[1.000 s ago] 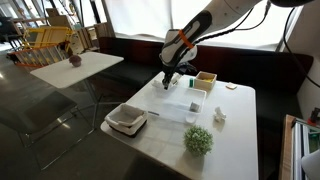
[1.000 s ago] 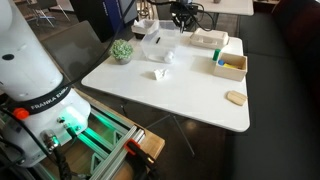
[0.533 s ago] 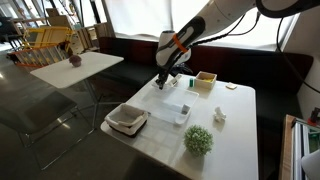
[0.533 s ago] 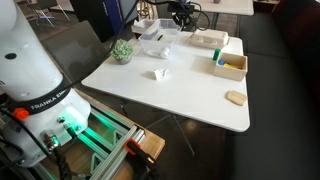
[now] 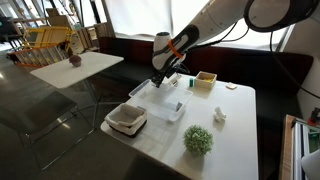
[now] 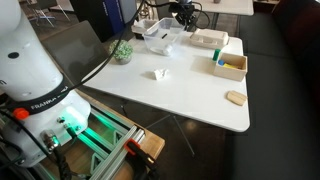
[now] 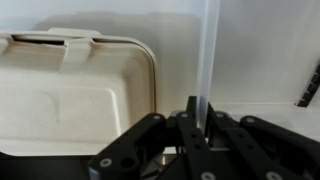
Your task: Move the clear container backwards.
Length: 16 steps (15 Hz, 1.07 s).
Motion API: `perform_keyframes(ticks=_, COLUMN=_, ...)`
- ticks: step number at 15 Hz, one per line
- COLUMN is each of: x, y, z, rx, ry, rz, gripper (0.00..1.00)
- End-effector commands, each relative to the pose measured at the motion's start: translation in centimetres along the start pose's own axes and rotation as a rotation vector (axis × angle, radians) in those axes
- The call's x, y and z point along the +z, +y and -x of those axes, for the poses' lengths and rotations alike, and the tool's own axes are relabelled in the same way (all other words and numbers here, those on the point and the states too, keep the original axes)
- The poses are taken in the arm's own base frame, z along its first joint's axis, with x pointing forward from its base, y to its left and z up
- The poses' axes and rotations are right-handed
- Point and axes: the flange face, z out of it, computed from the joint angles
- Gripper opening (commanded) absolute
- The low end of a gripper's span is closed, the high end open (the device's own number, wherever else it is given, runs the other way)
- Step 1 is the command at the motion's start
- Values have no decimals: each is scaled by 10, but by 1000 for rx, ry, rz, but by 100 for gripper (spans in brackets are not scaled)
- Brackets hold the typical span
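Note:
My gripper's fingers already pinch the container's clear side, so my gripper will move it outward toward the table's far edge, then open to release it.
The clear container (image 5: 165,102) is a shallow see-through bin with a whitish rim on the white table; it also shows in an exterior view (image 6: 162,37). My gripper (image 5: 160,82) is at the container's far-left edge and is shut on its thin wall. In the wrist view the two black fingers (image 7: 197,118) pinch the upright clear wall (image 7: 205,50). In an exterior view the gripper (image 6: 180,16) is at the container's far side. The container looks slightly tilted where it is held.
An opaque white tray (image 5: 127,120) sits close to the container's left end and fills the wrist view's left (image 7: 70,90). A green plant (image 5: 198,140), a tan open box (image 5: 205,79), a small white object (image 5: 218,115) and a tan block (image 6: 235,97) share the table (image 6: 190,95).
The gripper has dragged the clear container across the table, leftwards in one exterior view and away from the camera in the other, so it now lies nearer the white tray.

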Motion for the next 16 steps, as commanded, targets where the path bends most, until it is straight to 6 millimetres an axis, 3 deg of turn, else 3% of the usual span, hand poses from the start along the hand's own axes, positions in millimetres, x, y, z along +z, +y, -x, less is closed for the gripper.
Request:
perform_keyframes(ticks=1, x=14, y=-6, z=-19, rx=0, ry=15, rz=36, gripper=2)
perform_keyframes(ticks=16, x=36, y=-15, z=-55, rx=-42, ry=77, rz=88, gripper=2)
